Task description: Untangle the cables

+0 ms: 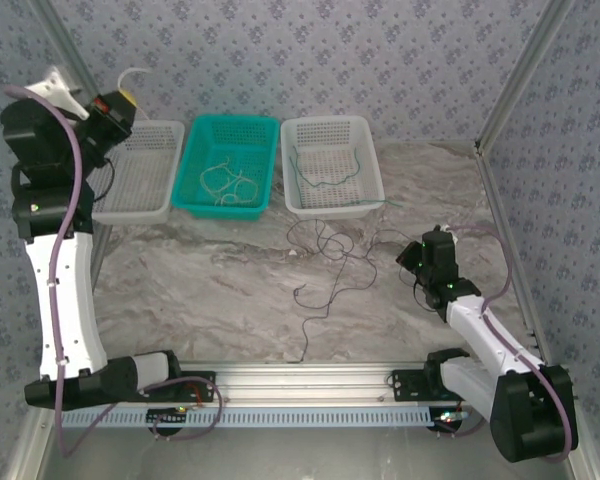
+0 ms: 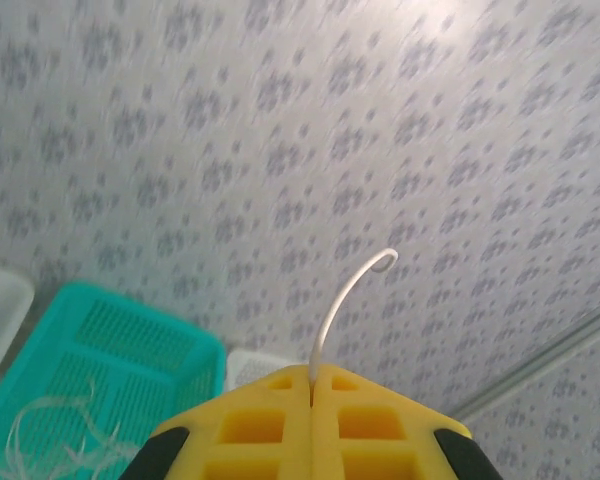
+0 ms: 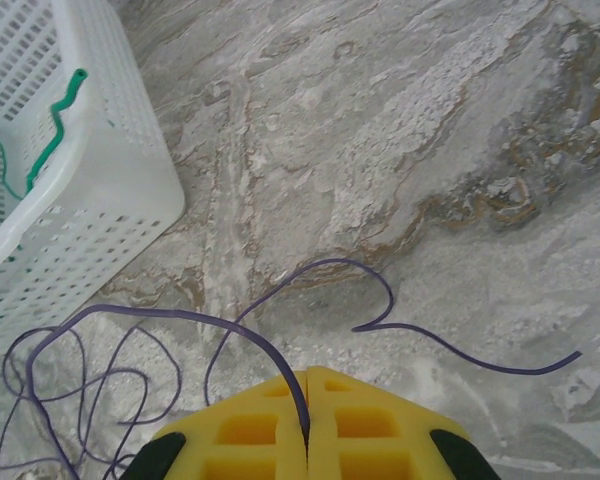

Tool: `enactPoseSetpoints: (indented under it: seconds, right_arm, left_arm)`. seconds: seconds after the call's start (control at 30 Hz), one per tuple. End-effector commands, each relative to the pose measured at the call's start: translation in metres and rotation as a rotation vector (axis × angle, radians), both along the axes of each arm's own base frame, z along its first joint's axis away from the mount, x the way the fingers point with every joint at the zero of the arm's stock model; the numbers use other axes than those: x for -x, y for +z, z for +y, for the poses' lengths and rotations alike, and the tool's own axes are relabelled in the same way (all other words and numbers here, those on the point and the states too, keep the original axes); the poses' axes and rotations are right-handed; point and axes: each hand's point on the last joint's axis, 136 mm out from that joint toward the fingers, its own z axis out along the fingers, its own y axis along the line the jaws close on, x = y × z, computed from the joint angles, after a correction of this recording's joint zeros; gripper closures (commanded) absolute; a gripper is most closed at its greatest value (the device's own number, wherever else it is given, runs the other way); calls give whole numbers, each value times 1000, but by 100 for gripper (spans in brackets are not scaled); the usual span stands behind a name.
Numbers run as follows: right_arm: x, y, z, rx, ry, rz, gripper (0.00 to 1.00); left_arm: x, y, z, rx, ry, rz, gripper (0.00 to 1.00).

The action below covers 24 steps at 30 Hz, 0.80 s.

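Other pale cables lie in the teal basket, so my left gripper will next go across and down over it to release the pale cable's end.
My left gripper (image 2: 311, 375) is raised high at the back left (image 1: 125, 98), shut on a pale cable (image 2: 345, 295) whose short curled end sticks up past the fingertips (image 1: 133, 72). My right gripper (image 3: 307, 385) hangs low over the table at the right (image 1: 408, 258), shut on a dark purple cable (image 3: 180, 315). That cable lies in loose loops across the marble table (image 1: 325, 262) and trails toward the near edge. A green cable (image 1: 330, 172) lies in the right white basket (image 1: 370, 190), one end hanging over its rim. Pale cables (image 1: 230, 185) lie in the teal basket (image 1: 195, 190).
Three baskets stand in a row at the back: a white one (image 1: 165, 205) at the left, the teal one in the middle, the white one (image 3: 90, 210) at the right. Patterned walls close in the table. A metal rail (image 1: 300, 385) runs along the near edge.
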Motion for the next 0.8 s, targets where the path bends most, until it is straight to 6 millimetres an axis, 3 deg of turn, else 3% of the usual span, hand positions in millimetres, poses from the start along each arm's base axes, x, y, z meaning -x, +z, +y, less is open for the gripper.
enactPoseSetpoints:
  seconds: [0.0, 0.2, 0.37, 0.5, 0.63, 0.77]
  right_arm:
    - [2, 14, 10, -17, 49, -26, 100]
    - [7, 26, 18, -19, 111, -53, 100]
    - [9, 32, 23, -26, 144, -62, 100]
    - [11, 31, 25, -34, 146, -51, 100]
    - [12, 29, 25, -40, 145, -49, 100]
    - [13, 30, 26, -40, 147, -49, 100]
  left_arm:
    - [7, 56, 9, -55, 66, -178, 100]
    - [-30, 78, 14, -46, 70, -224, 100]
    - [-72, 76, -6, -26, -56, -234, 100]
    - [-106, 58, -36, -63, -140, -158, 100]
    - [-142, 21, -64, -100, -216, -71, 100]
    - [-170, -19, -78, -118, -246, 21, 100]
